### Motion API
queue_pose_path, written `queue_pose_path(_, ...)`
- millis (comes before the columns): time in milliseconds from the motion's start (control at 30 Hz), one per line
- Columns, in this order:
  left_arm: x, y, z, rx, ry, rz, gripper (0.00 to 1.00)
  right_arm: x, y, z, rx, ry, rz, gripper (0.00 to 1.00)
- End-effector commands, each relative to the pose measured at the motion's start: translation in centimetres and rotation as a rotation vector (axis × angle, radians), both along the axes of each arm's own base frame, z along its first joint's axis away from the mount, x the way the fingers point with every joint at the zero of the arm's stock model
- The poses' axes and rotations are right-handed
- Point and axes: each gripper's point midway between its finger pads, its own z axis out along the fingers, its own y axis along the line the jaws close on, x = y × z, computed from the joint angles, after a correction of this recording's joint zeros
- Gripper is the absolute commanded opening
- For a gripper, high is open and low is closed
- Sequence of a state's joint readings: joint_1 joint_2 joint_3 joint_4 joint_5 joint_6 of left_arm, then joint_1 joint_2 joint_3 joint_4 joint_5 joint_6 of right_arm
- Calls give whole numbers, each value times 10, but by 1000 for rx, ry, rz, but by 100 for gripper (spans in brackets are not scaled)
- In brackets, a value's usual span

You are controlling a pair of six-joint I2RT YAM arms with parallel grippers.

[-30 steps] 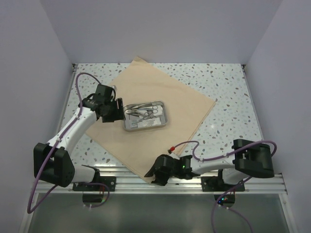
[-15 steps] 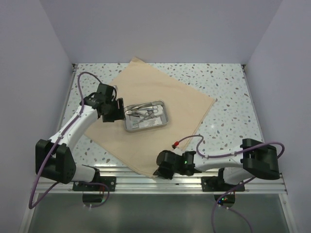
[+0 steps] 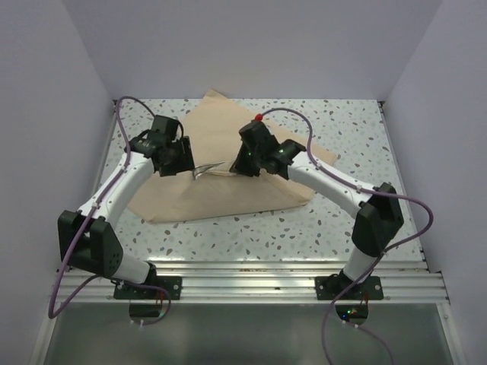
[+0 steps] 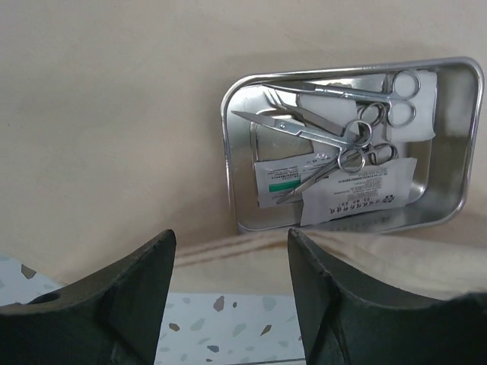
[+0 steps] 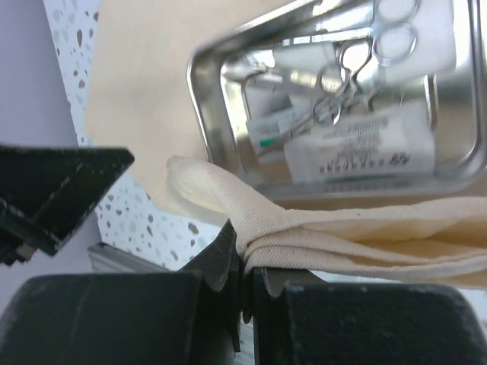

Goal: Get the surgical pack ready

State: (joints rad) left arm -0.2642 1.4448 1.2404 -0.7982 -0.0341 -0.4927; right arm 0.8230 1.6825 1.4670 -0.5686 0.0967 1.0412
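The flat cloth beyond the tray lies outward of and below my right gripper, so my right gripper will next move outward over the tray, then down, and release the cloth's corner on it.
The tan cloth point(image 3: 228, 194) of the surgical pack lies on the table, its near part folded up and back toward the middle. My right gripper point(image 3: 242, 163) point(image 5: 245, 258) is shut on a bunched corner of the cloth point(image 5: 319, 228), held just over the steel tray point(image 5: 199, 84). From above, only a sliver of the tray point(image 3: 209, 169) shows. In the left wrist view the tray point(image 4: 228, 152) holds scissors point(image 4: 319, 133), forceps and sealed packets point(image 4: 358, 199). My left gripper point(image 3: 183, 166) point(image 4: 232, 236) hovers open at the tray's left side, holding nothing.
The speckled table point(image 3: 358, 129) is walled in by white panels at the left, right and back. An aluminium rail point(image 3: 243, 277) runs along the near edge. The right arm's cable point(image 3: 304, 125) loops above the cloth.
My right gripper shut on the cloth's near corner and carried it up and back over the tray, folding the sheet. The left gripper has barely moved.
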Motion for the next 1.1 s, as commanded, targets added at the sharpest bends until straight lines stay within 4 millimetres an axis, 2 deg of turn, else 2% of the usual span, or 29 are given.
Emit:
queue_pose_path(0, 16, 6, 14, 17, -33, 94, 64, 35, -6, 15, -72, -90, 154, 0)
queue_pose_path(33, 17, 6, 15, 16, -33, 107, 64, 51, -11, 15, -71, -97, 141, 0)
queue_pose_path(67, 18, 7, 13, 16, -32, 113, 64, 61, -6, 6, -72, -90, 156, 0)
queue_pose_path(100, 19, 7, 11, 18, -30, 117, 64, 72, 5, 18, -44, -132, 201, 0)
queue_pose_path(133, 19, 7, 9, 18, -26, 122, 64, 80, 9, 18, -36, -140, 220, 0)
queue_pose_path(167, 19, 7, 6, 20, -19, 125, 64, 84, 16, 17, -19, -133, 250, 0)
queue_pose_path(200, 19, 7, 1, 22, -5, 125, 64, 85, 28, -6, -1, -68, 307, 0)
queue_pose_path(233, 20, 6, -2, 22, 4, 127, 64, 92, 37, 6, 36, -85, 338, 0)
queue_pose_path(433, 31, 0, -6, 13, 20, 122, 64, 100, 59, -6, 106, -47, 406, 0)
queue_pose_path(600, 43, -5, -7, 13, 17, 103, 64, 110, 56, -16, 99, -23, 401, 0)
queue_pose_path(700, 48, -4, -7, 29, 16, 95, 64, 127, 52, -6, 120, -44, 373, 0)
queue_pose_path(733, 51, -3, -5, 33, 4, 97, 64, 131, 52, -13, 120, -36, 371, 0)
queue_pose_path(800, 54, 1, -3, 49, -6, 107, 64, 139, 52, -9, 131, -34, 360, 0)
queue_pose_path(867, 56, 3, -1, 59, -15, 113, 64, 146, 52, -20, 147, -12, 353, 0)
queue_pose_path(933, 58, 3, -1, 64, -20, 119, 64, 150, 55, -19, 165, -14, 359, 0)
queue_pose_path(967, 59, 4, -3, 64, -17, 121, 64, 151, 56, -27, 161, 0, 361, 0)
queue_pose_path(1000, 59, 3, -4, 60, -13, 118, 64, 153, 58, -25, 174, -8, 364, 0)
queue_pose_path(1067, 60, 0, -9, 57, -1, 112, 64, 156, 61, -35, 186, 9, 365, 0)
